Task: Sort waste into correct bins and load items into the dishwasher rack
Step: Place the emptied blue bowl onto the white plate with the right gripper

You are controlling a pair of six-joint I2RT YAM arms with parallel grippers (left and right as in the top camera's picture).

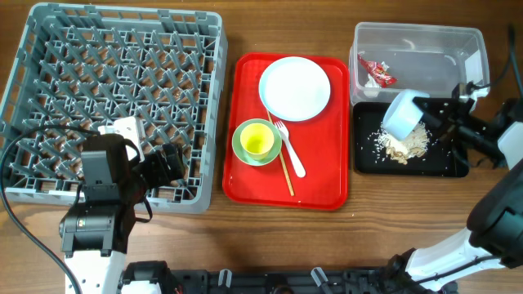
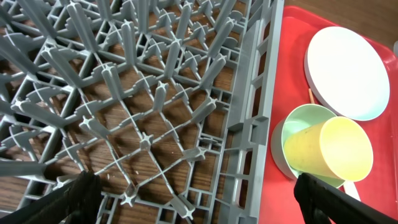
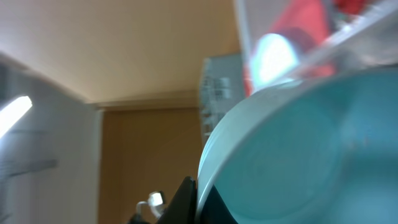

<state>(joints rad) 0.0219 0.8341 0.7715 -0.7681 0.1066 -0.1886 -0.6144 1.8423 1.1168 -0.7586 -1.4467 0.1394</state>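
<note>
The food scraps lie in the black tray. The bowl swings toward the red tray in my right gripper next, turns upright and comes down onto the plate (image 1: 294, 88) (image 3: 273, 58).
My right gripper (image 1: 429, 114) is shut on the rim of the pale blue bowl (image 1: 402, 114), which it holds tipped over the black tray (image 1: 433, 167). The beige food scraps (image 1: 406, 145) lie in that tray. In the right wrist view the bowl (image 3: 311, 149) fills the lower right of the frame, pinched by my fingers (image 3: 202, 199). The red-and-white wrapper (image 1: 378, 73) lies in the clear tub (image 1: 417, 37). My left gripper (image 1: 167, 163) is open and empty over the front right corner of the grey rack (image 1: 122, 16); the left wrist view shows its fingers (image 2: 199, 193) spread wide.
The red tray (image 1: 245, 184) holds the pale blue plate (image 1: 294, 88), the green bowl (image 1: 242, 147) with the yellow-green cup (image 1: 257, 140) in it, the white fork (image 1: 291, 151) and the chopsticks (image 1: 286, 175). The plate (image 2: 348, 71) and cup (image 2: 329, 152) also show in the left wrist view.
</note>
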